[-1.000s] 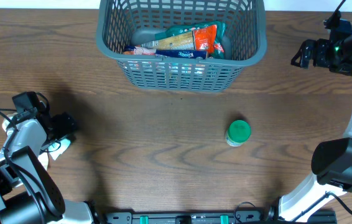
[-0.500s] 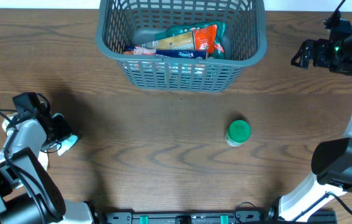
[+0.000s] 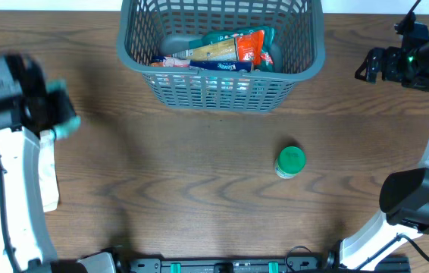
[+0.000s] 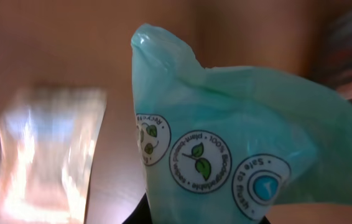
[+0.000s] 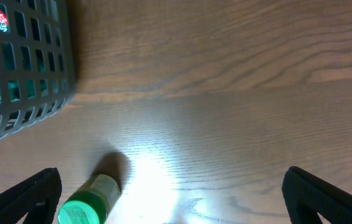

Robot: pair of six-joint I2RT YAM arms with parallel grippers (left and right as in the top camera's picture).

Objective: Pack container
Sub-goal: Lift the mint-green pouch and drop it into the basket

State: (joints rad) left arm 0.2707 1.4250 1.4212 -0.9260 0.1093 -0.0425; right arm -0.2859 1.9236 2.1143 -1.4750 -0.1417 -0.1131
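Note:
Next, my left gripper swings outward and to the right in the overhead view, lowers inside and releases, since the container's bare end (image 3: pixel 172 42) lies that way.
The container (image 3: pixel 222 92), a big dark grey lattice basket, stands at the table's far middle and holds several packets; its corner (image 5: pixel 20 74) shows in the right wrist view. My left gripper (image 3: pixel 54 114) is up over the table's left side, blurred, and shut on a teal plastic packet (image 3: pixel 66 126). That packet (image 4: pixel 226 143) fills the left wrist view, rising from between the jaws (image 4: pixel 194 219). My right gripper (image 3: pixel 372 66) hangs at the far right, open and holding nothing (image 5: pixel 173 199). A green-lidded jar (image 3: pixel 290 161) lies on the wood right of centre, below the right gripper (image 5: pixel 89 202).
A pale flat object (image 3: pixel 48 176) lies on the table under the left arm, blurred in the left wrist view (image 4: pixel 45 155). The right arm's base (image 3: pixel 419 199) stands at the near right edge.
The left gripper closed on the teal packet low at the near left, then rose fast and away from the table's front edge with it. The right arm and the jar stayed still.

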